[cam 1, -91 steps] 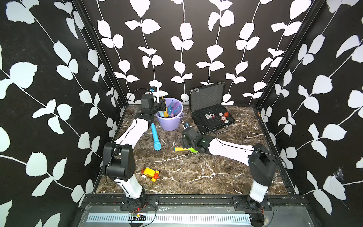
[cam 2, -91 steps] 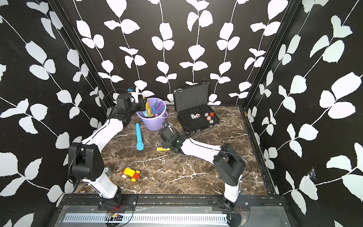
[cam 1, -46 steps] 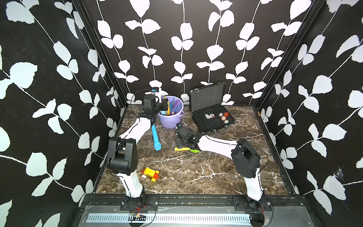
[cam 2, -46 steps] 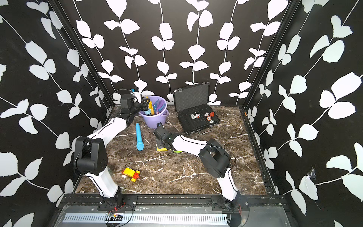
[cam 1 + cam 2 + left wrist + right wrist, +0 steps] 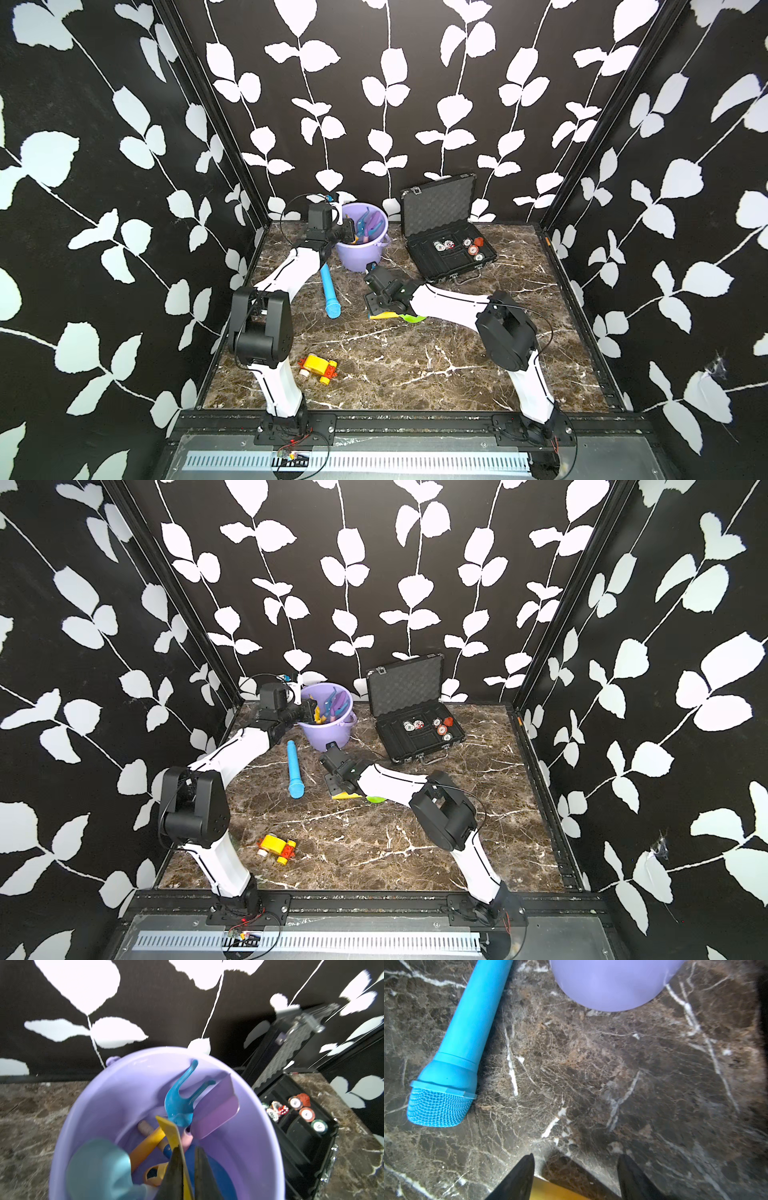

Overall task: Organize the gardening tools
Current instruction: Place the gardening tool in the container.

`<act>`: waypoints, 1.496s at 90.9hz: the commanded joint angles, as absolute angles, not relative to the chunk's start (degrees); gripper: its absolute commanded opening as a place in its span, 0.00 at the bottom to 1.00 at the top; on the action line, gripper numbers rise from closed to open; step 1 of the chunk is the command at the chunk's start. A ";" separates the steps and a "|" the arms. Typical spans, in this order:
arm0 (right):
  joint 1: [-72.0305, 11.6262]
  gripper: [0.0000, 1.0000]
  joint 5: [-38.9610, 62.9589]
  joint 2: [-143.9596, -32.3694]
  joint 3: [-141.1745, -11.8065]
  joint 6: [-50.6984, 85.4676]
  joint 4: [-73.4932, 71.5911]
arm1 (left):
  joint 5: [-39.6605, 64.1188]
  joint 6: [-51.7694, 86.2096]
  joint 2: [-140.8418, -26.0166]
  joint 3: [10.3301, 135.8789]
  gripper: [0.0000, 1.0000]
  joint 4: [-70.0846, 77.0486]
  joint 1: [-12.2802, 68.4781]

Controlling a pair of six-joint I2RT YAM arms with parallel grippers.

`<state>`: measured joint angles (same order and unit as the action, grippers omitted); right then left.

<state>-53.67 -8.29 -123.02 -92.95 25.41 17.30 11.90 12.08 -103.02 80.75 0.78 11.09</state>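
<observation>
I will next lower my left gripper a little toward the bucket's inside, since that lies below it, and open to release the thin yellow blade (image 5: 169, 1130).
A purple bucket (image 5: 376, 249) (image 5: 83, 1105) stands at the back and holds several gardening tools: a blue two-pronged fork (image 5: 178, 1103), a purple scoop (image 5: 216, 1109) and a blue blade (image 5: 209, 1169). My left gripper (image 5: 187, 1148) (image 5: 351, 232) reaches in over the bucket's rim, shut on a thin yellow blade (image 5: 169, 1130). One more tool lies on the table, a green blade (image 5: 409, 318) with a yellow handle (image 5: 550, 1190). My right gripper (image 5: 576, 1155) (image 5: 372, 307) is low over that handle, open, one finger on each side.
A light-blue microphone-like cylinder (image 5: 329, 291) (image 5: 467, 1028) lies just left of the right gripper, near the bucket. An open black case (image 5: 451, 249) with chips sits at the back right. A yellow-and-red toy car (image 5: 318, 366) rests near the left arm's base.
The right gripper has shifted left to the yellow handle's end and its jaws have narrowed. The left gripper has moved lower into the bucket.
</observation>
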 commanded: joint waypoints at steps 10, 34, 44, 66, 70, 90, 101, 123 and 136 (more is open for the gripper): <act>-53.55 0.56 -4.14 -126.39 -96.39 26.84 18.40 | 11.99 10.79 -103.96 84.62 0.00 -5.34 10.81; -54.03 0.48 -1.21 -126.27 -95.43 27.50 17.79 | 13.90 11.05 -108.02 84.51 0.00 -4.92 10.81; -54.46 0.46 -0.08 -126.79 -95.27 27.51 17.79 | 13.82 11.08 -108.80 84.46 0.06 -4.67 10.81; -55.43 0.45 1.90 -126.86 -94.23 27.94 16.97 | 12.71 11.50 -105.92 83.51 0.36 -4.31 10.81; -55.61 0.45 1.98 -126.82 -94.00 28.01 16.73 | 12.54 11.58 -104.74 83.33 0.38 -4.33 10.78; -55.88 0.45 3.58 -127.32 -92.61 29.37 14.86 | 11.27 12.13 -98.05 82.31 0.58 -5.69 10.81; -56.27 0.44 4.10 -127.16 -91.70 29.82 14.07 | 10.55 12.69 -94.16 80.72 0.66 -5.94 10.81; -57.04 0.44 4.31 -125.97 -89.27 30.30 13.42 | 7.03 13.09 -87.19 76.44 0.82 -8.15 10.78; -57.37 0.44 4.63 -125.09 -87.16 30.82 12.72 | 4.86 13.80 -82.30 72.76 0.94 -9.20 10.72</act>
